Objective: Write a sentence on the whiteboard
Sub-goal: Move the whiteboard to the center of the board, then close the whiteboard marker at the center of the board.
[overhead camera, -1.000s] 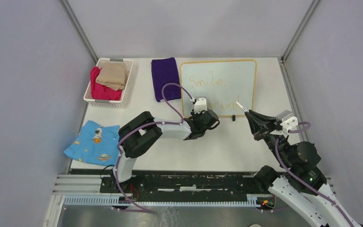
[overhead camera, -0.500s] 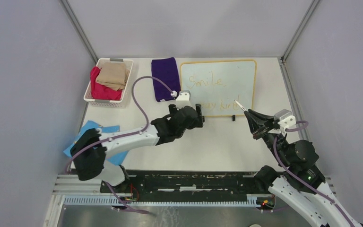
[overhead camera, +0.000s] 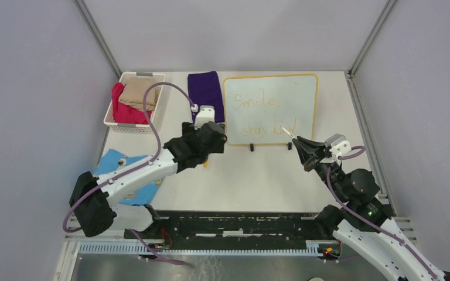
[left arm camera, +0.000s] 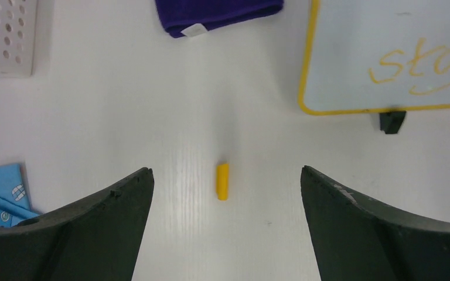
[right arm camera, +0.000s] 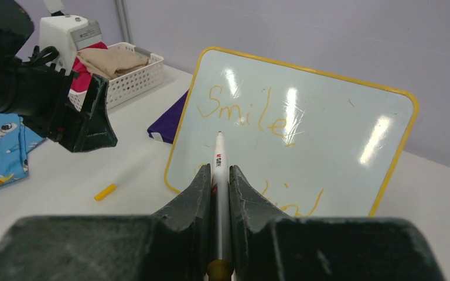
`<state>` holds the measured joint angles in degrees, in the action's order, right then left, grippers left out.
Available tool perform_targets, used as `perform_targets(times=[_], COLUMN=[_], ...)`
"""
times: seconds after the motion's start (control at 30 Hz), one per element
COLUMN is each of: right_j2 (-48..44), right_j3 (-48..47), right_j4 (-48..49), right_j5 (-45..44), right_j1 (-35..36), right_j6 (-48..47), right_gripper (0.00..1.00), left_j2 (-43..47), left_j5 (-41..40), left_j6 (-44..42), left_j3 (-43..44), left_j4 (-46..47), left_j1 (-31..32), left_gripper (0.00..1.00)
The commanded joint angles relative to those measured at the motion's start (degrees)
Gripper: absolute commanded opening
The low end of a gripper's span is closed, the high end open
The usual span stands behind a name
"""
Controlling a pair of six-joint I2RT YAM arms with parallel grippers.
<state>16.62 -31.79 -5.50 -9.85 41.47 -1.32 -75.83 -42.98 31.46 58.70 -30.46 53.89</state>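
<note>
My left gripper's fingers are wide open with the yellow cap lengthwise between them, so next my left gripper should move down toward the table and close across the cap's long sides.
The whiteboard (overhead camera: pixel 296 93) (right arm camera: pixel 334 111) (left arm camera: pixel 351 52) stands tilted at the back of the table on small black feet. It carries the sentence (overhead camera: pixel 258 100) (right arm camera: pixel 243 114) in orange: "Smile," above "stay kind". My right gripper (overhead camera: pixel 300 144) (right arm camera: pixel 220 170) is shut on a white marker (right arm camera: pixel 218 153), whose tip (overhead camera: pixel 285 132) points toward the board's left half and is well away from it. My left gripper (overhead camera: pixel 202 150) (left arm camera: pixel 225 169) hangs wide open over a small yellow cap (left arm camera: pixel 222 181) (overhead camera: pixel 205 164) (right arm camera: pixel 105 192), which lies on the table left of the board.
A white basket (overhead camera: pixel 110 120) with red and beige cloths sits at the back left. A purple cloth (overhead camera: pixel 205 96) lies beside the board. A blue patterned cloth (overhead camera: pixel 112 178) lies at the near left, partly under the left arm. Grey walls enclose the table.
My left arm has swung left, away from the front of the board, and its jaws have opened wide, so "stay kind" shows in full. My right gripper has shifted slightly left with the marker.
</note>
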Motion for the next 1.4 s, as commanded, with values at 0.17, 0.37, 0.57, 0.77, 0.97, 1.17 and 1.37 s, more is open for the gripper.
perform_targets(times=[0.17, 0.37, 0.57, 0.77, 0.97, 1.17, 1.37], right_j2=[1.1, -0.7, -0.8, -0.7, -0.6, 0.3, 0.3], right_j3=[1.6, 5.1, 5.0, 4.3, 4.4, 3.5, 3.1], right_j4=[5.1, 8.3, 7.0, 5.6, 6.4, 6.0, 5.6], right_j5=[3.6, 4.0, 3.7, 3.0, 2.5, 3.0, 2.9], right_j1=[-0.1, -0.1, -0.1, -0.1, -0.2, -0.2, -0.1], right_j6=[0.6, 1.2, 2.9, 3.1, 3.8, 4.1, 4.1], right_gripper=[0.00, 0.00, 0.00, 0.00, 0.00, 0.00, 0.00], left_j2=[10.1, 2.5, -5.6, -9.9, -13.5, -16.9, -18.9], left_j5=[34.4, 43.3, 44.1, 40.3, 37.2, 33.8, 35.0], left_j6=[-6.8, -10.1, -9.7, -11.0, -11.9, -12.4, -12.6], left_j3=[-9.1, -10.5, -7.2, -4.4, -2.7, 0.2, 0.1], left_j4=[7.6, 5.8, 4.2, 1.4, 1.0, 0.6, 1.0], left_j1=[-19.7, -23.9, -23.8, -23.8, -22.9, -20.9, -20.8], left_gripper=[1.00, 0.98, 0.90, 0.77, 0.65, 0.60, 0.54])
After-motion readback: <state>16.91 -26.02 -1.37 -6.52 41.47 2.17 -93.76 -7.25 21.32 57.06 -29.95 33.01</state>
